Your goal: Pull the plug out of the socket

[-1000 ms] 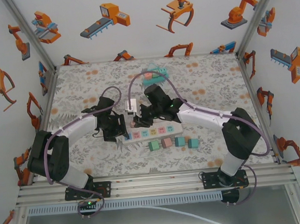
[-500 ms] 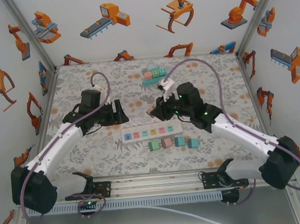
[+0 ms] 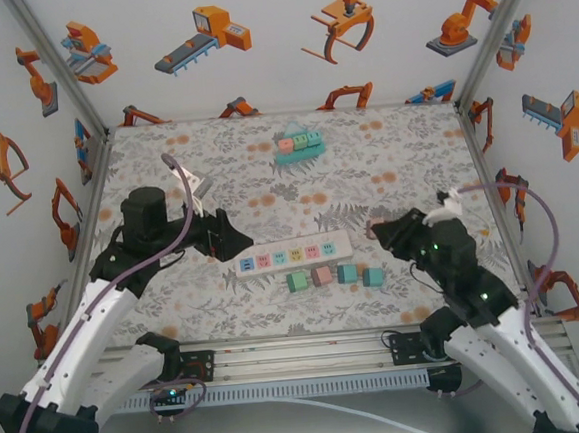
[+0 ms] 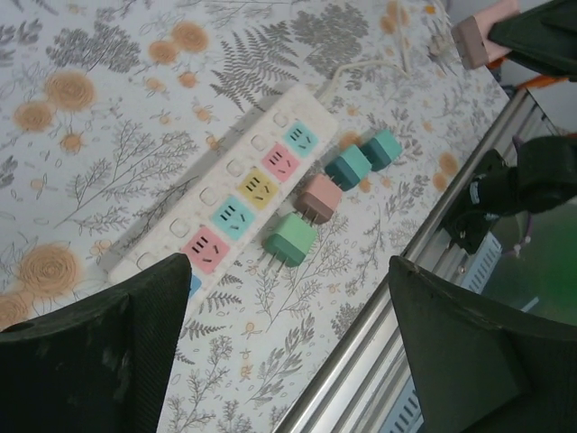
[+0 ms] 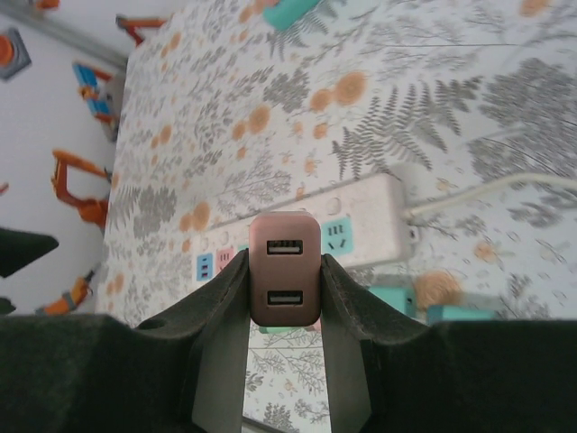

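Note:
The row of plugs has room on the bare tabletop (image 3: 395, 278) beside the end teal plug, so the robot's right gripper should next pull back and down there to let go of the dusty-pink plug.
The socket is a white power strip (image 3: 292, 253) with coloured outlets, lying flat mid-table, also in the left wrist view (image 4: 243, 194) and the right wrist view (image 5: 361, 221). My right gripper (image 3: 381, 231) hangs to the right of the strip's cable end, clear of it. It is shut on a dusty-pink plug (image 5: 284, 280) with two USB ports, and the jaws press its two sides (image 5: 284, 262). The same plug (image 4: 482, 36) is visible at the top right of the left wrist view. My left gripper (image 3: 233, 236) is open and empty, just left of the strip (image 4: 287, 298).
Several loose plugs lie in a row in front of the strip: green (image 3: 297, 281), pink (image 3: 322, 275) and two teal (image 3: 359, 275). A teal block pile (image 3: 299, 144) sits at the back. The strip's cable (image 5: 505, 185) trails right. The metal rail (image 4: 406, 298) borders the near edge.
Both arms have drawn back from the strip. The right gripper carried the pink plug up and off to the right. The left gripper let go, opened wider and moved up.

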Tool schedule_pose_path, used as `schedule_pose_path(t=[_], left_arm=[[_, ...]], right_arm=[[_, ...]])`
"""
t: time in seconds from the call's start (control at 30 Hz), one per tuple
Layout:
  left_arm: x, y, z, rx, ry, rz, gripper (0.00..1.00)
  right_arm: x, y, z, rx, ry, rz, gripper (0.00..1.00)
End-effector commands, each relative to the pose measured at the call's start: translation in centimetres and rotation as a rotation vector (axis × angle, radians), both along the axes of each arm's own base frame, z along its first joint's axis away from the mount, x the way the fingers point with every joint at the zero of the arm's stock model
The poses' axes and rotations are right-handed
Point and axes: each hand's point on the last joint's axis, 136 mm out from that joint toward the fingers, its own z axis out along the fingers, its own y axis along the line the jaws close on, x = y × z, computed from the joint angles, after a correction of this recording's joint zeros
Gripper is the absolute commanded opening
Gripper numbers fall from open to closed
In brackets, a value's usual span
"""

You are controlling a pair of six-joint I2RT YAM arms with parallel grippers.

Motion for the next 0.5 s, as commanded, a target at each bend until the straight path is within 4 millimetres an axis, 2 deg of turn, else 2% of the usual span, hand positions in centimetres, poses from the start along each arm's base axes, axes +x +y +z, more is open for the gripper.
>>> schedule_pose_path(t=[0.0,0.1,0.2,0.47], left_arm=[[-2.9,-0.7,0.5,-0.006,-0.090,-0.162,0.85],[-4.8,-1.1,1.1,-0.025,-0.110,-0.241,0.87],[-6.0,-1.5,1.4,-0.038,-0.112,-0.299,0.90],[-6.6,-2.6,1.0,-0.016,-0.106,-0.343,0.92]], right_arm=[[-2.8,-5.2,-4.2,0.006,0.119,-0.223,0.10],[-4.7,-6.9,-5.8,0.014,0.143,-0.275,0.08],[-5.6,-7.4,-7.0,-0.014,0.181,-0.271,0.09],[-5.2,-5.6,-11.4,-0.132,0.418,-0.219,0.13]])
